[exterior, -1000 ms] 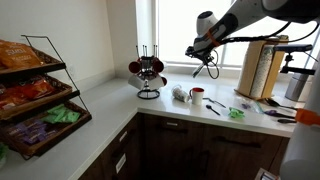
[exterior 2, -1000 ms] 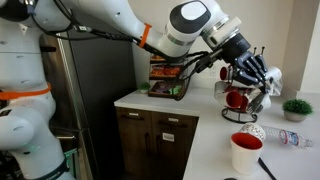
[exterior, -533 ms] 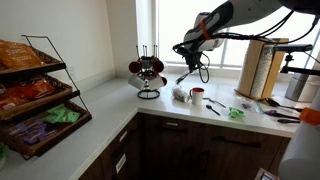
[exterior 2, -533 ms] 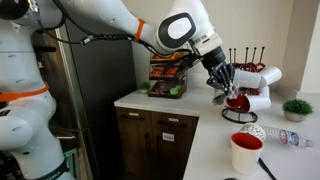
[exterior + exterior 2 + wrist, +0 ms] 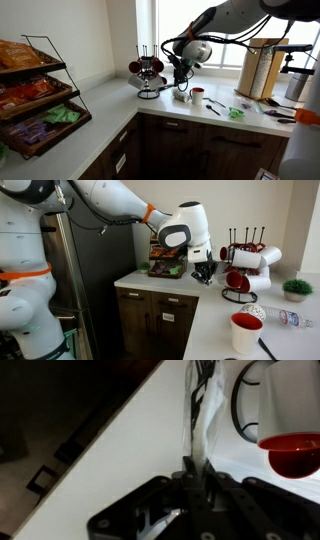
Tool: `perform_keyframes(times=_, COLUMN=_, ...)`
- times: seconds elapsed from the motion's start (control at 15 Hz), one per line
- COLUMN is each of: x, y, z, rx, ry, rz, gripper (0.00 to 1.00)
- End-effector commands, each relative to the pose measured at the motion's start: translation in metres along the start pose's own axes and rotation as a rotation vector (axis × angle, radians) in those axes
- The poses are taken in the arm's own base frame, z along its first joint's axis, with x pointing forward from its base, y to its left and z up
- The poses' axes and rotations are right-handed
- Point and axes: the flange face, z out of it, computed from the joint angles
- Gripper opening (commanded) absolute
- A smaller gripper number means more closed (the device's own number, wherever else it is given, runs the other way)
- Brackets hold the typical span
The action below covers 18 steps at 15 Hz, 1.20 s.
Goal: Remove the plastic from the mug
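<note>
My gripper next lowers to the bare counter (image 5: 178, 426) beside the mug rack and releases the clear plastic (image 5: 205, 415), as that spot is empty, away from the mug.
My gripper (image 5: 198, 465) is shut on a clear plastic (image 5: 205, 415) packet with black cutlery and a white napkin inside, which hangs from the jaws over the white counter (image 5: 120, 450). In both exterior views the gripper (image 5: 181, 72) (image 5: 204, 275) hovers just above the counter beside the mug rack (image 5: 148, 72). The white mug with a red inside (image 5: 197, 96) (image 5: 245, 333) stands on the counter, apart from the gripper. I can see into the mug.
The black rack (image 5: 245, 265) holds red and white mugs; one red rim (image 5: 290, 440) shows in the wrist view. A clear bottle (image 5: 285, 317) lies near the mug. A small plant (image 5: 296, 288), a snack shelf (image 5: 35, 90) and utensils (image 5: 275, 108) stand on the counter.
The gripper has swung down from high above the mug, away from it, to just above the counter beside the mug rack, carrying the packet.
</note>
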Motion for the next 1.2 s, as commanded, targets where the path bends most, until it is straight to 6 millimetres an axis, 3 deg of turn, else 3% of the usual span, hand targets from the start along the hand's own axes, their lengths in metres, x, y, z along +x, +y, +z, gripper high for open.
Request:
perform_keyframes(times=0.0, x=0.014, y=0.001, z=0.033, rx=0.036, ry=-0.127, rz=0.152, gripper=0.03)
perform_keyframes(times=0.47, x=0.052, y=0.007, z=0.099, rx=0.156, ry=-0.309, rz=0.437, gripper=0.03)
perform_keyframes(times=1.0, x=0.067, y=0.022, z=0.142, rx=0.179, ry=-0.183, rz=0.318, gripper=0.03)
perform_keyframes(times=1.07, x=0.067, y=0.023, z=0.144, rx=0.182, ry=-0.157, rz=0.299, gripper=0.29)
perform_keyframes(times=1.13, x=0.067, y=0.024, z=0.144, rx=0.189, ry=-0.136, rz=0.282, gripper=0.37)
